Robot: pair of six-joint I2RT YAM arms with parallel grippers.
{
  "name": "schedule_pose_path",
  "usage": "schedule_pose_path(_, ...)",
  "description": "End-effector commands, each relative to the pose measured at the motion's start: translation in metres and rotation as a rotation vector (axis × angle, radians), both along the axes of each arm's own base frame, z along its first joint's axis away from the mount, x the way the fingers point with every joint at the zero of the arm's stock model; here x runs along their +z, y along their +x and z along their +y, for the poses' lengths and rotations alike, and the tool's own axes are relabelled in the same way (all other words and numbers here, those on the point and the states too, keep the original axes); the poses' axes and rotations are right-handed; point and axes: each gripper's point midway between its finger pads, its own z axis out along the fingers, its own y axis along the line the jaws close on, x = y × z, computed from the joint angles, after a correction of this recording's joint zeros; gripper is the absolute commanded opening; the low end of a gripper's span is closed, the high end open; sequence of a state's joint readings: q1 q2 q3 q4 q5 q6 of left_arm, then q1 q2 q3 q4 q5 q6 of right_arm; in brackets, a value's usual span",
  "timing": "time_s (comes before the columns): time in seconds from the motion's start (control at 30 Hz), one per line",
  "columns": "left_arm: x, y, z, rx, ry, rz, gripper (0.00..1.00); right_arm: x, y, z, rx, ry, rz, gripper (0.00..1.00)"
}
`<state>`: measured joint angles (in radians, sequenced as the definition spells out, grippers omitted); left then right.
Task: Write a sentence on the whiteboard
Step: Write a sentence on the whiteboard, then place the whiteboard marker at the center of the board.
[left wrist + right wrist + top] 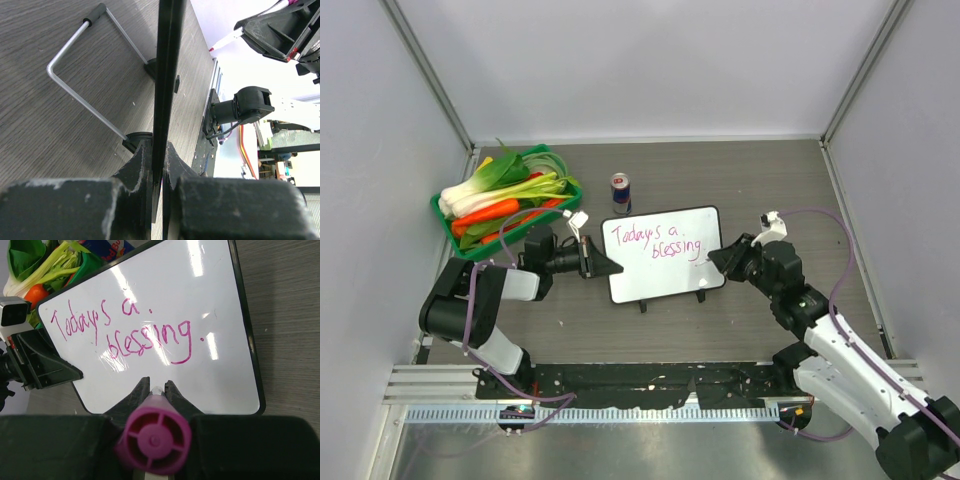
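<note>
The sentence (655, 241) is complete with its full stop, so my right gripper will move back past the board's near corner, down onto the table.
The whiteboard (665, 282) stands tilted on its wire feet at the table's middle. The sentence (655, 241), in pink marker, reads "Today's a blessing." in two lines. My left gripper (607, 265) is shut on the board's left edge. In the left wrist view the dark board edge (167, 60) runs up from between the left gripper (159, 152). My right gripper (719, 258) is at the board's right edge, shut on a pink marker (154, 440). The marker's tip (226, 41) is just off the board. The right wrist view shows the board (215, 380), the sentence (125, 332) and the left gripper (62, 372).
A green basket (455, 237) of vegetables sits at the back left. A small drink can (620, 192) stands just behind the board. The board's wire stand (75, 87) rests on the wooden tabletop. Grey walls close the back and sides.
</note>
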<state>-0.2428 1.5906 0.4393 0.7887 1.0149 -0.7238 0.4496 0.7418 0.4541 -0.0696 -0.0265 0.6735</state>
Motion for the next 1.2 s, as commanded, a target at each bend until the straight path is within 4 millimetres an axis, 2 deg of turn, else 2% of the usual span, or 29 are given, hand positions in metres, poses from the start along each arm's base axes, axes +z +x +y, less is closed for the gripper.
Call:
schedule_pose_path(0.0,-0.018,0.005,0.003,0.049,0.051,0.051,0.00,0.024,-0.008,0.005,0.027,0.066,-0.016,0.01)
schedule_pose_path(0.17,-0.018,0.005,0.003,0.051,0.052,0.051,0.00,0.025,-0.019,0.007,0.043,0.097,0.007,0.01)
schedule_pose_path(0.57,-0.017,0.006,0.003,0.052,0.052,0.048,0.00,0.012,-0.043,0.014,0.096,0.157,0.126,0.01)
schedule_pose_path(1.17,-0.018,0.005,0.003,0.050,0.051,0.052,0.00,-0.057,-0.083,0.021,0.137,0.244,0.369,0.01)
